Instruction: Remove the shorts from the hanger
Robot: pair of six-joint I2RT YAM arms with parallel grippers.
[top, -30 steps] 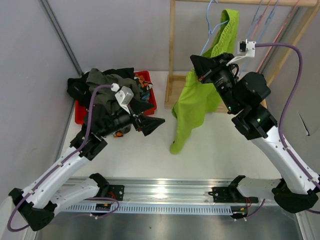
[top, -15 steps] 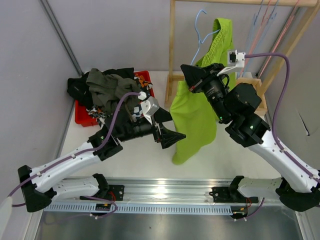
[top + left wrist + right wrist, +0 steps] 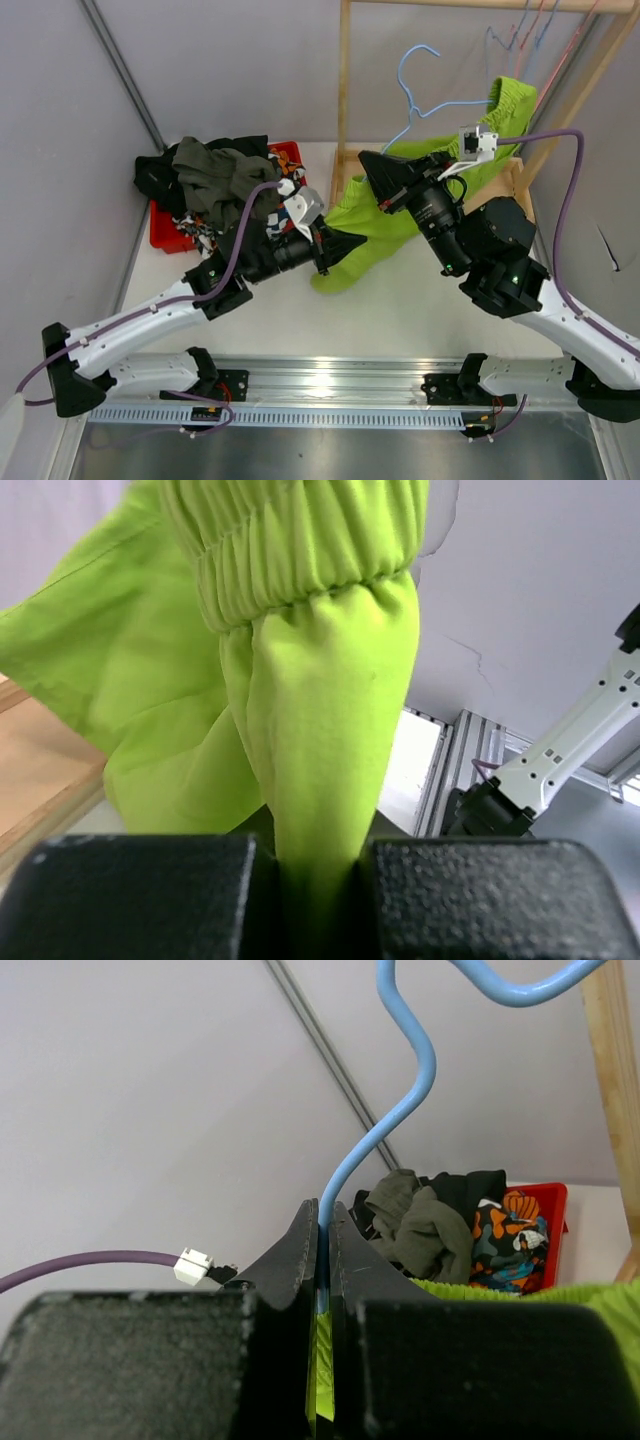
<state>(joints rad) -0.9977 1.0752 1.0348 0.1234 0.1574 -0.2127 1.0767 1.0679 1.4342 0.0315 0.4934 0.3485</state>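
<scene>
I need to carry the fabric outward and to the left in the top view with my left gripper, over the red bin of shorts, and let go of it.
The lime green shorts (image 3: 388, 228) hang stretched sideways from the blue wire hanger (image 3: 413, 95), their waistband up near the rack's right side. My left gripper (image 3: 348, 244) is shut on the shorts just below the waistband (image 3: 320, 680), with fabric pinched between its pads (image 3: 450, 900). My right gripper (image 3: 372, 170) is shut on the hanger's wire (image 3: 402, 1090), and green fabric shows just below its fingertips (image 3: 340, 1250). Other shorts, dark olive, black and patterned, lie heaped (image 3: 215, 175) in the bin.
A red bin (image 3: 293, 160) holds the heap at the back left, also seen in the right wrist view (image 3: 545, 1205). The wooden rack post (image 3: 345, 90) stands behind the shorts. More wire hangers (image 3: 530, 30) hang at the top right. A metal rail (image 3: 320, 385) runs along the near edge.
My left gripper moved right to the shorts and shut on them. The right arm swung the hanger down and left, and the shorts now stretch sideways.
</scene>
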